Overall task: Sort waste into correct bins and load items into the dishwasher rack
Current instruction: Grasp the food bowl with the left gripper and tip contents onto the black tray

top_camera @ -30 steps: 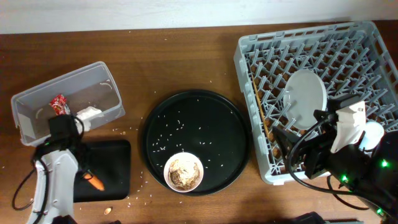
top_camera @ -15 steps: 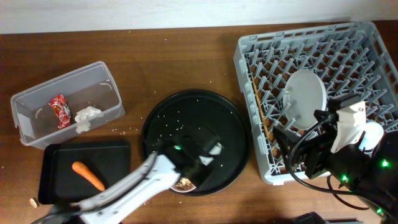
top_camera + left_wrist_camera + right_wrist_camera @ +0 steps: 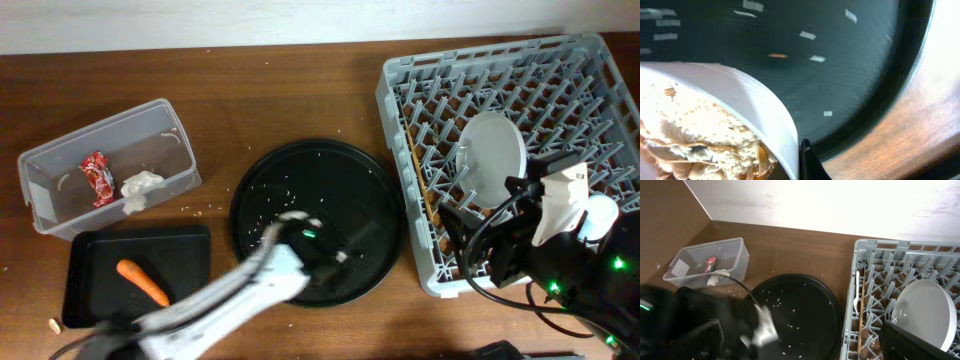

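I next tip scraps into the shallow tray [image 3: 190, 250], then cross to beside the plate and let go, as the grey rack is right of my left gripper in the overhead view.
In the left wrist view the white bowl [image 3: 740, 105], holding rice and brown food scraps [image 3: 695, 140], fills the lower left. My left gripper [image 3: 801, 159] pinches its rim. In the overhead view the blurred left arm covers the bowl, now lifted off the round black tray [image 3: 330, 170]. The red wrapper [image 3: 97, 178] and white tissue [image 3: 140, 185] lie in the clear tub [image 3: 45, 205]. The carrot [image 3: 142, 282] lies in the shallow black tray [image 3: 190, 250]. The pale plate [image 3: 492, 160] and chopsticks [image 3: 420, 185] stand in the grey rack [image 3: 400, 90]. My right gripper [image 3: 805, 345] is open and empty beside the rack.
Rice grains are scattered over the round black tray. A brown scrap [image 3: 52, 325] lies on the table left of the shallow tray. A white utensil [image 3: 856, 292] sits at the rack's left edge. The right arm [image 3: 545, 240] hangs over the rack's front corner.
My left arm swung from the tub and black tray across to the bowl on the round tray. The carrot now lies uncovered in the black tray. The right arm has not moved.
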Robot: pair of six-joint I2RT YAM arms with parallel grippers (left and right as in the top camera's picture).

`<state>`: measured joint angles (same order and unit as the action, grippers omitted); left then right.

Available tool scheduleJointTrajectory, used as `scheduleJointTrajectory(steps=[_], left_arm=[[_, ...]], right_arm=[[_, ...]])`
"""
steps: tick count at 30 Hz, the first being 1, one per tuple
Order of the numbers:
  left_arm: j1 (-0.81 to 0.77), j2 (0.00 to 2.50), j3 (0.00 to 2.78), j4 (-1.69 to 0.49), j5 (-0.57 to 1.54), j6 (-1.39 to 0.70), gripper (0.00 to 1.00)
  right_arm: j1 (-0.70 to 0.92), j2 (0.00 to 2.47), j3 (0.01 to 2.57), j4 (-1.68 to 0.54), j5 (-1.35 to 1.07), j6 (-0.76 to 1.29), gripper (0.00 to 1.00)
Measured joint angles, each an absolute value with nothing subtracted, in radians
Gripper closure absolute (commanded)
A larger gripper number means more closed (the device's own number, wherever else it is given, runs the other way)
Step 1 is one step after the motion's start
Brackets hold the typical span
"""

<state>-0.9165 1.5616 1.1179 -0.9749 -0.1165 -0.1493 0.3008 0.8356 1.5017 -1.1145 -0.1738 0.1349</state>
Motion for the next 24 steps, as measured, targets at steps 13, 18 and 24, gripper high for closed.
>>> scheduleJointTrajectory(steps=[13,18,24], left_arm=[[0.503,1.194,0.82,-0.919,0.564,0.067,1.0],[1.026,1.192,0.57,-0.881,1.193,0.399,1.0],[1.044,1.192,0.538,-0.89,1.524,0.506,1.0]], right_arm=[[0.301,0.836,1.501,-1.115,-0.174,0.135,0.01],[0.301,0.836,1.501,-1.115,-0.174,0.135,0.01],[0.301,0.836,1.501,-1.115,-0.174,0.134,0.01]])
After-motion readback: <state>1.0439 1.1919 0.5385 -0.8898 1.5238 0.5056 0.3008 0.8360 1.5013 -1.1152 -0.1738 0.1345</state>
